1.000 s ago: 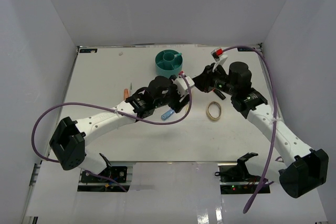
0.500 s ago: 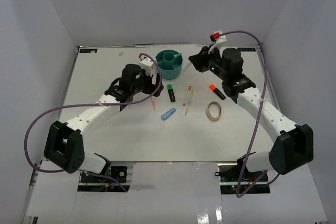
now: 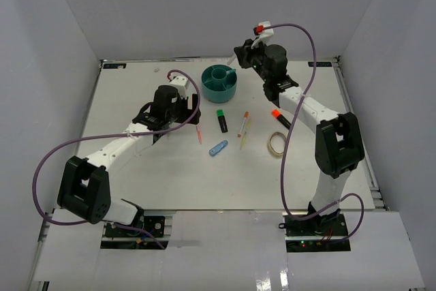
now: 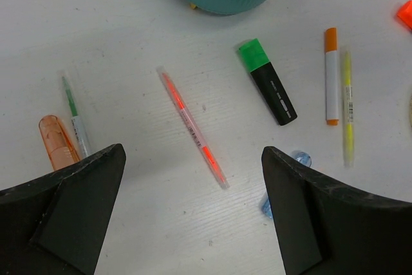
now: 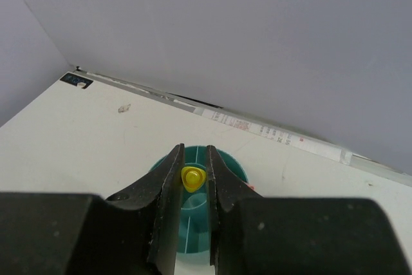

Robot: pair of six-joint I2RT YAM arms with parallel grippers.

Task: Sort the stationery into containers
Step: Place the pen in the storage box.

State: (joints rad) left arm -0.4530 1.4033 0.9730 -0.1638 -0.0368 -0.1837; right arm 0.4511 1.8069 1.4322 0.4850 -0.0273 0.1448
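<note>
The teal organizer's pen section point(image 3: 230, 73) point(image 5: 229, 170) is below my right gripper, to the left in the top view. My right gripper should lower the raised pen that way next and let it go.
The round teal organizer point(image 3: 219, 81) stands at the back middle. My right gripper point(image 3: 236, 64) is over its far rim, shut on a yellow-ended pen point(image 5: 193, 178) seen end-on above the organizer point(image 5: 229, 163). My left gripper point(image 3: 193, 115) is open and empty above a pink pen point(image 4: 192, 127). Near it lie a green-capped highlighter point(image 4: 267, 82), an orange-and-white pen point(image 4: 331, 75), a yellow pen point(image 4: 347, 111), a light-blue clip point(image 4: 297, 159), a green pen point(image 4: 76, 120) and a salmon eraser point(image 4: 56, 149).
An orange-capped highlighter point(image 3: 280, 118) and a beige tape ring point(image 3: 276, 143) lie right of the middle. White walls close in the table on three sides. Purple cables hang from both arms.
My right arm swung from the table's middle back to the organizer's far rim, carrying the pen. My left arm drew back to the left, uncovering the highlighter, pens and clip.
</note>
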